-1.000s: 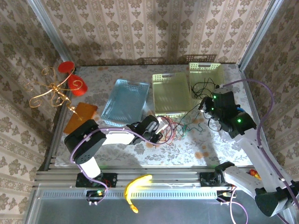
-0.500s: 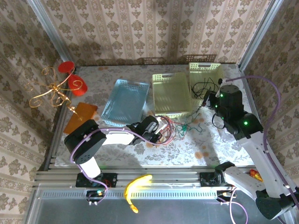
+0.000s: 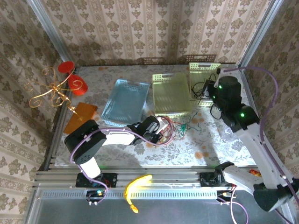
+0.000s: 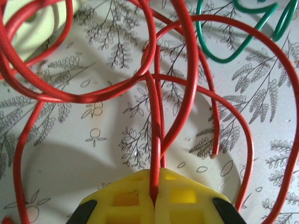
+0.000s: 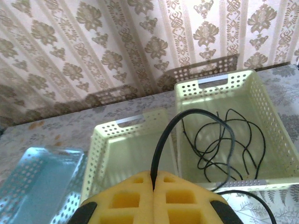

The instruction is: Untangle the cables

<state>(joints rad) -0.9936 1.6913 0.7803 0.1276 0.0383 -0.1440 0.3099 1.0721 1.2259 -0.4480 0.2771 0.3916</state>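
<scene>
The cable hangs past the near rim of the basket. My right gripper next needs to move outward to the small yellow basket (image 3: pixel 204 68), over its black loops, and release the cable.
My left gripper (image 3: pixel 162 126) lies low on the table, shut on the red cable (image 3: pixel 171 129). In the left wrist view its yellow pads (image 4: pixel 184 198) pinch one red strand (image 4: pixel 154 154), and red loops spread over the flowered cloth. The green cable (image 3: pixel 187 124) curls just right of the red one, its loops (image 4: pixel 223 57) at the top right. My right gripper (image 3: pixel 209 92) hangs at the small yellow basket (image 3: pixel 204 68), shut on the black cable (image 3: pixel 202 87). That strand (image 5: pixel 161 144) arcs from the pads (image 5: pixel 182 200) and hangs down in front of the basket, in which black loops (image 5: pixel 219 140) lie.
A large yellow basket (image 3: pixel 161 77) and a blue tray (image 3: pixel 126 100) stand side by side at the middle back. At the far left are a gold wire stand with red cups (image 3: pixel 56 88) and an orange sheet (image 3: pixel 79 116). A yellow object (image 3: pixel 138 183) lies on the front rail.
My right arm has swung back and up toward the small basket, carrying the black cable away from the red and green ones. The left arm has stayed put.
</scene>
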